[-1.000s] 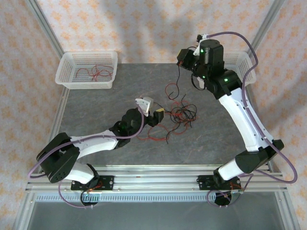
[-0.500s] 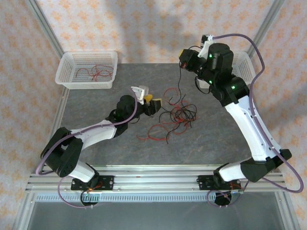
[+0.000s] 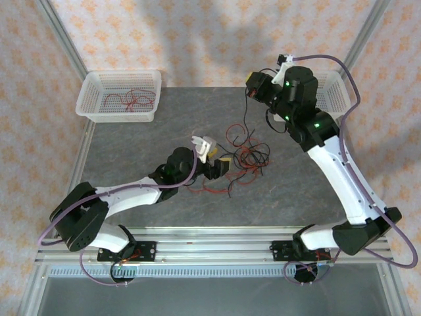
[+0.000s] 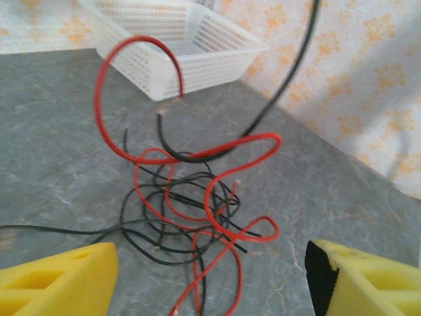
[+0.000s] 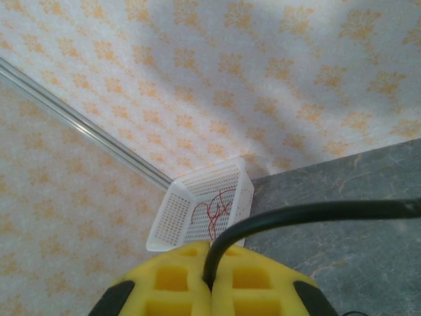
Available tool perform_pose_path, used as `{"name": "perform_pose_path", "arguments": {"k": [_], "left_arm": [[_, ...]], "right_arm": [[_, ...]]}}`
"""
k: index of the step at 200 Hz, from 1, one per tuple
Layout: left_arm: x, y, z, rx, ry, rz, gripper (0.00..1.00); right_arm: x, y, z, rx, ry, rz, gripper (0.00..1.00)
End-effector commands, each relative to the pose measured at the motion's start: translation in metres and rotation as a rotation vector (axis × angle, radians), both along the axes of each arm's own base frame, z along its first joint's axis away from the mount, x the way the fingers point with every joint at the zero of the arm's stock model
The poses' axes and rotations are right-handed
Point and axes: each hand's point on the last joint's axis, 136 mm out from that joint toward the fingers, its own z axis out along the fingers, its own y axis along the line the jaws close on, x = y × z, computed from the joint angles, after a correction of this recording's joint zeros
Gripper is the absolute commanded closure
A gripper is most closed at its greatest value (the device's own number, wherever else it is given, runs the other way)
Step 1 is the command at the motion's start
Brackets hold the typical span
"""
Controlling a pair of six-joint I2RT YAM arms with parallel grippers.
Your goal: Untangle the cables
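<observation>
I will next move the open fingers of my left gripper outward around the red cable's raised arch (image 3: 228,133) (image 4: 99,99), because that bend stands clear of the black coils.
The cables (image 3: 245,157) lie as a tangle of thin red and black loops mid-table. In the left wrist view the tangle (image 4: 191,210) sits on the grey tabletop just ahead of my left gripper (image 4: 210,283), which is open, its yellow fingertips (image 4: 59,276) wide apart with nothing between them. From above, the left gripper (image 3: 219,161) is low at the tangle's left edge. My right gripper (image 3: 252,83) is raised at the back, shut on a black cable (image 5: 309,212) that hangs down towards the tangle; that strand (image 4: 289,72)'s lower end hangs free above the pile, hooked upward.
A white basket (image 3: 99,99) holding several red wires stands at the back left. A second white basket (image 3: 331,84) sits at the back right behind the right arm. Aluminium frame rails edge the table.
My left gripper swung back, then came forward and right, down to the tangle's edge, its jaws a little wider. The right gripper stays raised, still shut on the black cable.
</observation>
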Motion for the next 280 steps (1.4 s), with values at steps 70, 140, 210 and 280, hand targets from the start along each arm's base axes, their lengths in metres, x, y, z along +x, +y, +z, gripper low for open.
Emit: {"name": "perform_pose_path", "arguments": {"k": [70,140,210,280], "left_arm": [[0.035,-0.004,0.059,-0.296,0.007,-0.249,0.25],[0.035,-0.006,0.039,-0.259,0.041,-0.28,0.3],[0.075,0.011,0.031,-0.144,-0.02,-0.071,0.33],[0.081,0.015,0.032,-0.113,-0.028,-0.038,0.35]], "right_arm": [[-0.028,0.009,0.016,-0.042,-0.114,0.145,1.0],[-0.03,0.012,0.015,-0.033,-0.115,0.164,1.0],[-0.036,0.011,0.019,-0.019,-0.121,0.175,1.0],[-0.033,0.017,0.016,-0.005,-0.109,0.193,1.0]]}}
